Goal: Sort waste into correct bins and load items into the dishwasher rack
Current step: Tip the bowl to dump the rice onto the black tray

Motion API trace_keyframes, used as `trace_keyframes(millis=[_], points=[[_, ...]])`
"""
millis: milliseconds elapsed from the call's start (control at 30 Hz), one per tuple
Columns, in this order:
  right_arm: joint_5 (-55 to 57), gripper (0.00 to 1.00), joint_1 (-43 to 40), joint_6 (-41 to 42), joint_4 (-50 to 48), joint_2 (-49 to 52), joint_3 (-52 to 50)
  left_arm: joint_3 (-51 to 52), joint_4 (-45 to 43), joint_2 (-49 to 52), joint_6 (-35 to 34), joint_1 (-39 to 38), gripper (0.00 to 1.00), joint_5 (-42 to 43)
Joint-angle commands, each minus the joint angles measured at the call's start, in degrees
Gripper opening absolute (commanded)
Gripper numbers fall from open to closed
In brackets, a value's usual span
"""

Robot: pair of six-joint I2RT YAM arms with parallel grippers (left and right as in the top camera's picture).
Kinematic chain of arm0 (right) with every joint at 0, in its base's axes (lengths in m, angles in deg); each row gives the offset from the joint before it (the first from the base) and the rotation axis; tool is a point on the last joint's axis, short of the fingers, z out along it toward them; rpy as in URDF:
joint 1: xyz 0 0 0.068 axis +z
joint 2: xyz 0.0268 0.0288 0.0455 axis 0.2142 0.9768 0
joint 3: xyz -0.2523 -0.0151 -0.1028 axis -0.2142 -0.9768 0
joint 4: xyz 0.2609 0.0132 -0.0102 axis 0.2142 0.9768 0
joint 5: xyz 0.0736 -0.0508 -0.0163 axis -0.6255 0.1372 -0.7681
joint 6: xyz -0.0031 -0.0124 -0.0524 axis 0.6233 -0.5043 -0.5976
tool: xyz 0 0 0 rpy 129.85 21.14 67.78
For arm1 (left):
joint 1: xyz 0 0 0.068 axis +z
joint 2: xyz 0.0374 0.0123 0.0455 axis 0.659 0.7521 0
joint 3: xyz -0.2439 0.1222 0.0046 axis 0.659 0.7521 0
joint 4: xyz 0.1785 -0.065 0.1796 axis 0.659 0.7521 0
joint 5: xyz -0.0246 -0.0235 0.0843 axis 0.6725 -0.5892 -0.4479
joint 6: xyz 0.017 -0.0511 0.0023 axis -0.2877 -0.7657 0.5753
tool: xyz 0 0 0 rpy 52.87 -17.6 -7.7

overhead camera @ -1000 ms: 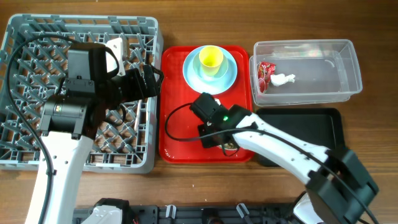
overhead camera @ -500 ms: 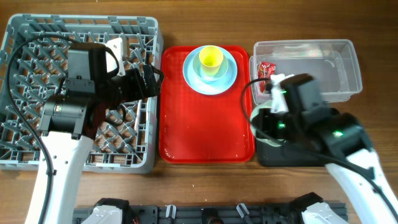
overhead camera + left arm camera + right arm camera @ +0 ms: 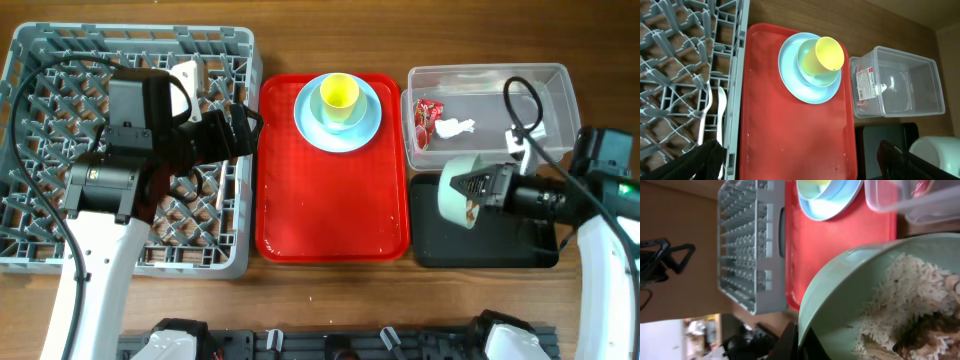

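Note:
My right gripper holds the bowl with scraps in it. Next it should tip the bowl over the black tray, move across to the red tray's near corner by the rack and let the bowl go.
My right gripper is shut on the rim of the pale green bowl and holds it tipped on its side over the black tray. In the right wrist view the fingers pinch the bowl's rim, and rice scraps with brown bits lie inside. The clear tub holds the red wrapper and the white tissue. My left gripper is open and empty at the grey rack's right edge. The yellow cup sits on the blue plate.
The flat red tray lies between the rack and the bins. A white spoon and fork lie in the rack near its right wall. In the left wrist view the cup rests in a light blue bowl.
My right arm has carried the green bowl from the red tray's front to the right, over the black tray, and tipped it on its side. The left arm has not moved.

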Motion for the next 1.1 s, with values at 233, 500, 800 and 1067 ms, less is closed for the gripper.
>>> trace_keyframes(millis=[233,500,800,1067], points=[[-15.1,0.04,-13.2,-13.3,-5.9,7.6,-11.6,-0.7,-0.1,-0.3,-0.3,0.3,1.00,0.7],[-18.1,0.04,-18.8,-13.2,-15.6,7.7,-18.2,-0.7,-0.1,-0.3,-0.3,0.3,1.00,0.7],[-21.7,0.04,-19.2,-12.1,-14.9,7.9,-18.8,-0.7,-0.1,-0.3,-0.3,0.3,1.00,0.7],[-22.6,0.04,-19.2,-11.3,-16.4,7.9,-18.9,-0.7,-0.1,-0.3,-0.3,0.3,1.00,0.7]])
